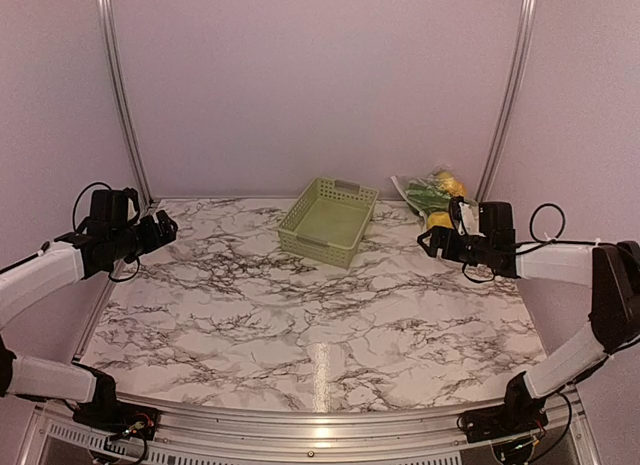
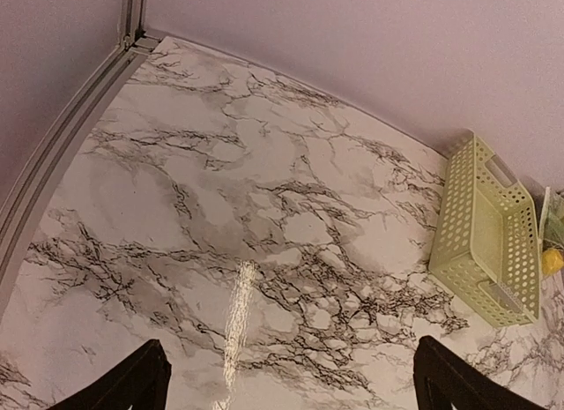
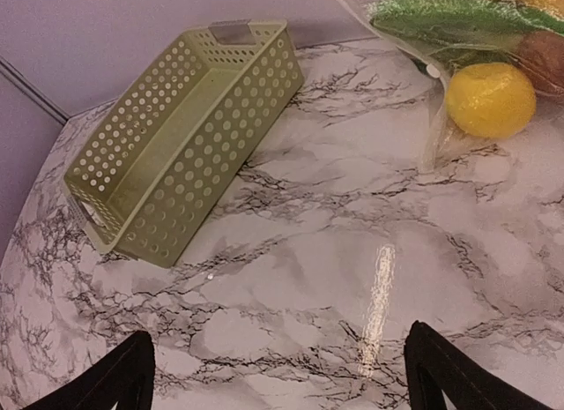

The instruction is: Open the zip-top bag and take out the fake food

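Observation:
The plastic sticks out past the yellow lemon at the bag's empty near corner (image 1: 424, 225) (image 3: 435, 147). My right gripper should move down and outward onto it next.
The clear zip-top bag (image 1: 428, 192) lies at the back right of the table, beside the wall, with the fake food inside. In the right wrist view the bag (image 3: 434, 119) shows a yellow lemon (image 3: 490, 99), a green leafy piece (image 3: 458, 18) and a brown piece (image 3: 545, 59) through the plastic. My right gripper (image 1: 430, 241) is open and empty, just in front of the bag; its fingertips (image 3: 441, 375) stand wide apart above bare table. My left gripper (image 1: 165, 225) is open and empty at the far left, fingertips (image 2: 132, 383) wide apart.
A pale green slotted basket (image 1: 328, 222) stands empty at the back middle, left of the bag; it also shows in the left wrist view (image 2: 489, 242) and the right wrist view (image 3: 181, 132). Metal rails (image 1: 120, 85) run up the back wall corners.

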### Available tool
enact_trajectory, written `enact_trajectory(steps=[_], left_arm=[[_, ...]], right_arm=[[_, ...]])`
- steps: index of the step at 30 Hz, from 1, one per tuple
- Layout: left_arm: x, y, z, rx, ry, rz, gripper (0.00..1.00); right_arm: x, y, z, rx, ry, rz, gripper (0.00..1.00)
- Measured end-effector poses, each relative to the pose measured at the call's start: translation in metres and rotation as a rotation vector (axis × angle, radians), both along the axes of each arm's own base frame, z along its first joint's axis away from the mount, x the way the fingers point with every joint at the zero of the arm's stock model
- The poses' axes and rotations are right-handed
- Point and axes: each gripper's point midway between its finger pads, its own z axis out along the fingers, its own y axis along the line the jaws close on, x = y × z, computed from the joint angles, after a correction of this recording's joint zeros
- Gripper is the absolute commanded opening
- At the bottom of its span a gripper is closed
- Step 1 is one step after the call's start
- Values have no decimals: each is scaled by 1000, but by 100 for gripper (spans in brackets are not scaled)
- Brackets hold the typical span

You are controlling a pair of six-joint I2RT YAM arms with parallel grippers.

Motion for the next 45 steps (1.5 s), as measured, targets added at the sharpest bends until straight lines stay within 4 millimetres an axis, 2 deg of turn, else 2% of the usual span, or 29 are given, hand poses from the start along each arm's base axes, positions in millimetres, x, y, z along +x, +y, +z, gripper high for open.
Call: enact_trajectory(steps=[6, 13, 24, 34, 40, 43, 45], left_arm=[[4, 14, 21, 26, -56, 80, 99], [6, 18, 42, 20, -111, 102, 99], [4, 19, 51, 17, -134, 105, 99], [3, 23, 54, 30, -147, 125, 99], [4, 25, 55, 38, -150, 131, 99], [5, 26, 53, 46, -146, 137, 99], [6, 27, 51, 51, -141, 141, 99]], right_arm=[[36, -15, -30, -73, 47, -89, 90], [73, -28, -60, -111, 82, -184, 84], [126, -36, -79, -99, 83, -305, 70], [151, -53, -117, -129, 130, -437, 65], [178, -59, -118, -140, 110, -495, 58], [191, -60, -119, -149, 117, -512, 50], [197, -61, -120, -155, 125, -525, 39]])
